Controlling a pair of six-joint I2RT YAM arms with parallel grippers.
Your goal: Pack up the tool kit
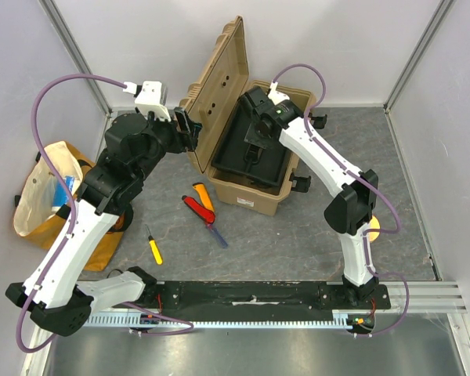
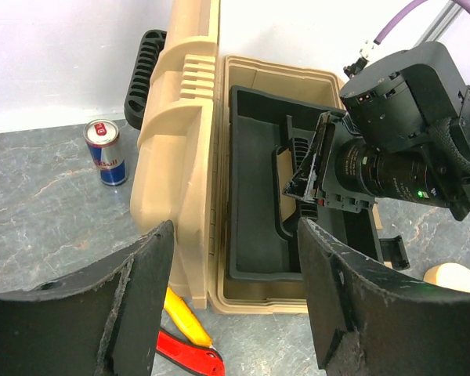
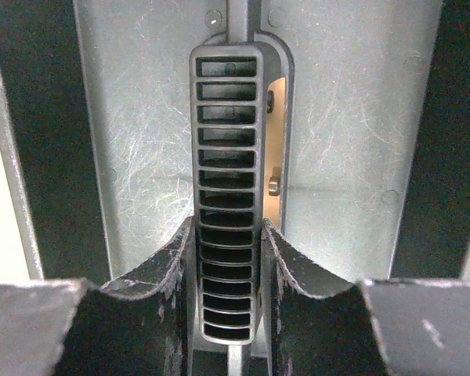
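My right gripper brings the tray down into the toolbox next, shifting slightly toward the raised lid. The tray still overlaps the toolbox's rim by the latches.
The tan toolbox (image 1: 254,202) stands open at the back of the table, its lid (image 1: 219,86) raised on the left side. The black inner tray (image 1: 233,153) sits inside the box. My right gripper (image 3: 227,227) reaches down into it and is shut on the tray's ribbed handle (image 3: 229,157). My left gripper (image 2: 235,235) hovers open beside the lid (image 2: 180,141), holding nothing. On the table in front of the box lie a red knife (image 1: 194,207), an orange-yellow tool (image 1: 204,195) and a yellow screwdriver (image 1: 153,249).
A yellow-orange cloth bag (image 1: 43,196) sits at the far left under my left arm. A drink can (image 2: 106,153) stands behind the lid. A pale round sponge disc (image 1: 374,228) lies right of the box, beside my right arm.
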